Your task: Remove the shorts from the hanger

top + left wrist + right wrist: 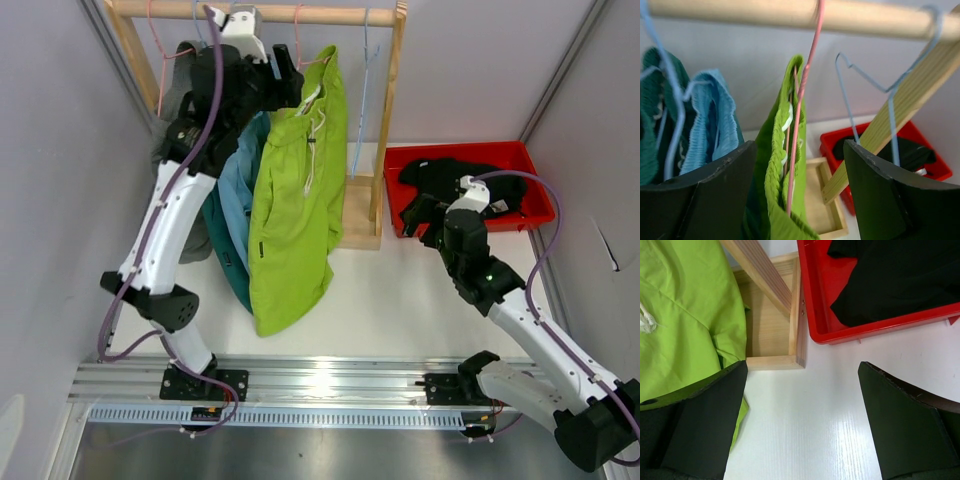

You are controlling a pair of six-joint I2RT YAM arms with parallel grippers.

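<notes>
I should next lower my left gripper a little below the bar (290, 13) and close on the pink hanger's wire, since that wire already runs between the gripper's open fingers.
The lime green shorts (298, 190) hang on a pink hanger (802, 115) from the wooden rail (290, 13). Light blue shorts (240, 190), dark teal shorts (218, 245) and grey shorts (165, 150) hang to their left. The black shorts (470, 185) lie in the red bin (540, 212). My left gripper (285, 85) is open up by the rail. In the left wrist view (800, 200) its fingers stand on either side of the green waistband (775, 150) and the pink wire. My right gripper (425, 215) is open and empty over the white table (805, 425).
An empty blue wire hanger (890, 100) hangs at the rail's right end, beside the slanted rack post (388, 110). The rack's wooden base (360, 215) sits between the green shorts and the red bin. Grey walls close in on both sides.
</notes>
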